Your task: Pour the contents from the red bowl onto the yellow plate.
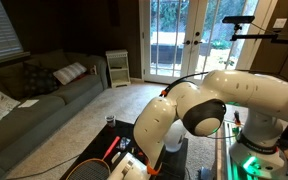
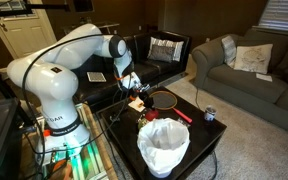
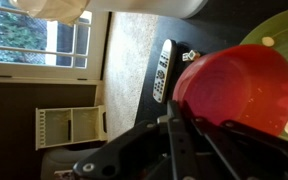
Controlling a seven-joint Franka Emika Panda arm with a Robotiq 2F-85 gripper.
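My gripper holds the rim of the tilted bowl, and bare dark tabletop lies beside the plate, toward my base. My gripper will next turn to level the bowl, bring it back and down, and release the bowl's rim.
In the wrist view my gripper (image 3: 180, 120) is shut on the near rim of the red bowl (image 3: 234, 80). The bowl is held tilted over the yellow-green plate (image 3: 284, 25), which shows at the right edge. A few pale bits lie on the plate next to the bowl. In an exterior view the gripper (image 2: 133, 86) hangs low over the back of the dark table (image 2: 199, 135); the bowl and plate are hard to make out there. In the other exterior view the arm (image 1: 199, 110) hides them.
A tall white translucent container (image 2: 164, 145) stands at the table's front. A small can (image 2: 210, 115) and a red-handled racket (image 2: 166, 99) lie on the table. A remote control (image 3: 164, 70) lies beside the bowl. A grey sofa (image 2: 244, 65) stands beyond.
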